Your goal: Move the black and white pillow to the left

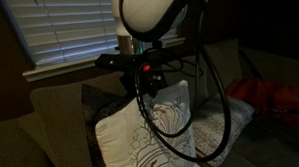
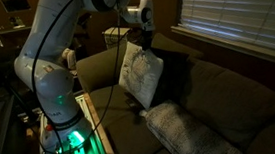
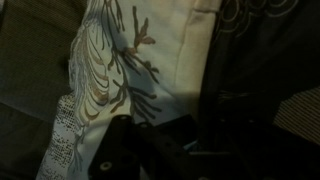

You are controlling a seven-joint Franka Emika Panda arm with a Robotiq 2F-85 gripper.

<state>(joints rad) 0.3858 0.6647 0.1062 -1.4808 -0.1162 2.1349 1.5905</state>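
My gripper is above the couch seat under the pillow [image 2: 142,109], which the pillow's lower edge already reaches, so next it should slightly lower, then release the held corner.
The black and white pillow [image 2: 140,74] is white with a dark branching pattern. It hangs tilted above the couch seat, held by its top corner. My gripper [image 2: 147,44] is shut on that corner. In an exterior view the pillow [image 1: 173,114] stands below the gripper [image 1: 145,71], partly crossed by black cables. In the wrist view the pillow [image 3: 120,60] fills the upper left. The dark gripper fingers [image 3: 165,128] sit at its lower edge, where the grip itself is lost in shadow.
A second patterned pillow [image 2: 179,132] lies flat on the dark couch [image 2: 235,99]. Window blinds [image 2: 237,13] run behind the couch back. A red object [image 1: 277,98] lies on the couch. The robot base [image 2: 59,119] stands on a stand beside the couch arm.
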